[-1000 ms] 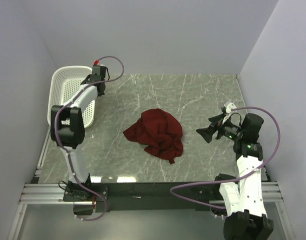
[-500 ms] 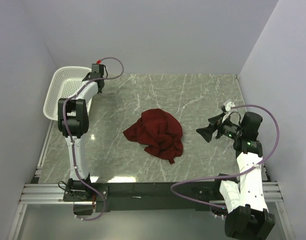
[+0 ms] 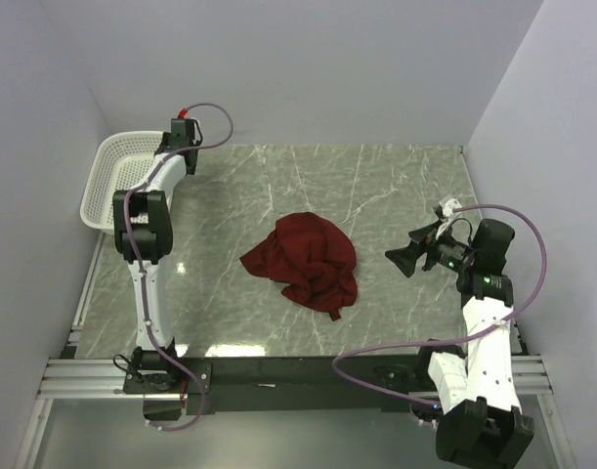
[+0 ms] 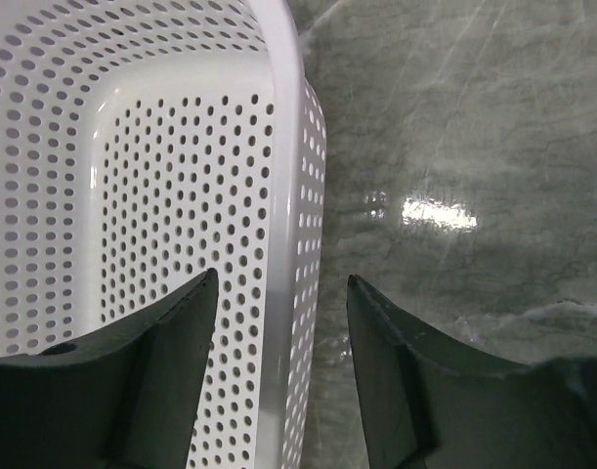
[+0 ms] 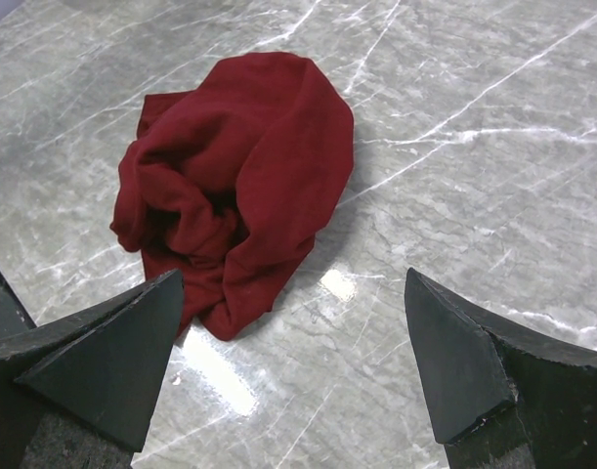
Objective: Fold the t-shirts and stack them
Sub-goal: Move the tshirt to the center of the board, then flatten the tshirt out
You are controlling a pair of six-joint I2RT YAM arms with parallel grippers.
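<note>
Next I need to move my right gripper left in the top view and lower it onto the t-shirt's bunched near folds, since raised cloth there offers folds to pinch.
The t-shirt is a crumpled dark red heap in the middle of the marble table; in the right wrist view the t-shirt lies ahead and to the left of my fingers. My right gripper hovers to its right, open, with only bare marble between its jaws. My left gripper is at the far left over the white basket's right wall, open, its jaws straddling the rim with a gap on each side.
The white perforated basket sits at the table's far left against the wall. Grey marble table surrounds the shirt. Walls close in at the left, back and right.
My left gripper has opened and let go of the basket's rim after shifting the basket left toward the wall. The right arm and the shirt have barely moved.
</note>
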